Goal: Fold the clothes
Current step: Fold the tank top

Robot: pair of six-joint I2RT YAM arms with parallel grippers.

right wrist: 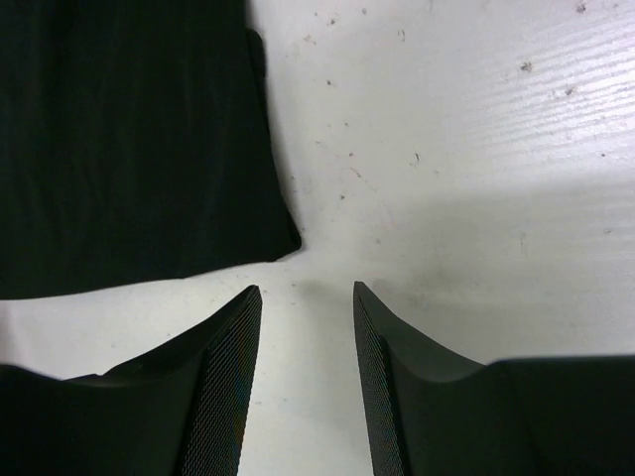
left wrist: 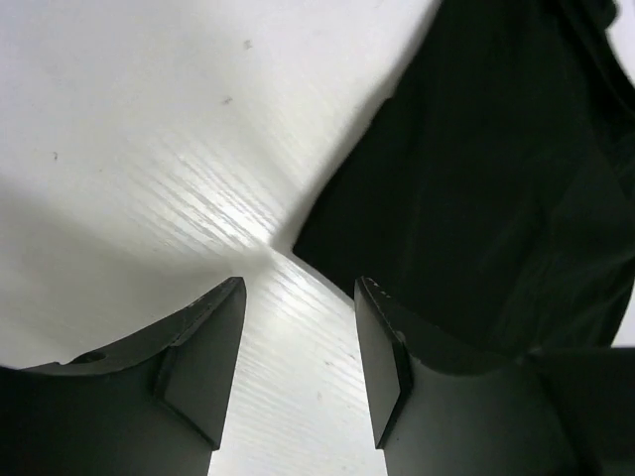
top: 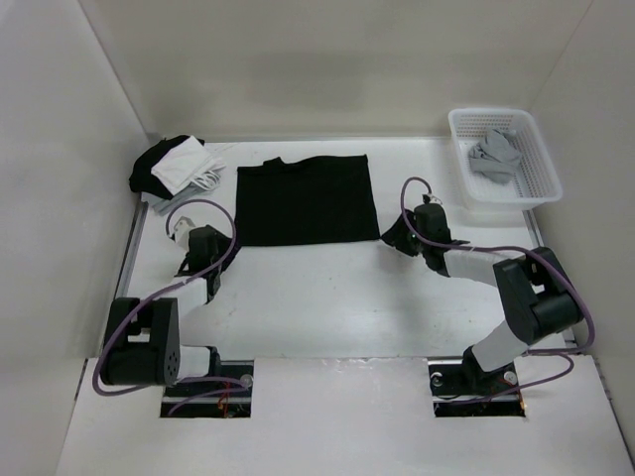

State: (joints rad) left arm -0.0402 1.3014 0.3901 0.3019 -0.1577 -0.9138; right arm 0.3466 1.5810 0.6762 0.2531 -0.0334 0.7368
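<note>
My left gripper will next lower its open fingers outward onto the tank top's nearest corner (top: 239, 244) (left wrist: 310, 250), because they stop short of it and it lies below and just outward of them.
The clothes, a plain black tank top (top: 306, 200), lie flat as a folded rectangle at the table's middle back, neck toward the far wall. My left gripper (top: 216, 246) is low over the table just off the tank top's near left corner. In the left wrist view the left gripper (left wrist: 298, 288) is open over bare table, with the tank top (left wrist: 496, 178) ahead and to the right. My right gripper (top: 392, 238) is by the near right corner. In the right wrist view the right gripper (right wrist: 307, 290) is open and empty, and the tank top's corner (right wrist: 129, 139) is just ahead on the left.
A white plastic basket (top: 516, 203) at the back right holds a small light-grey garment (top: 496, 154). A black-and-white bundle of cloth (top: 179, 164) sits at the back left corner. White walls close in the table on three sides.
</note>
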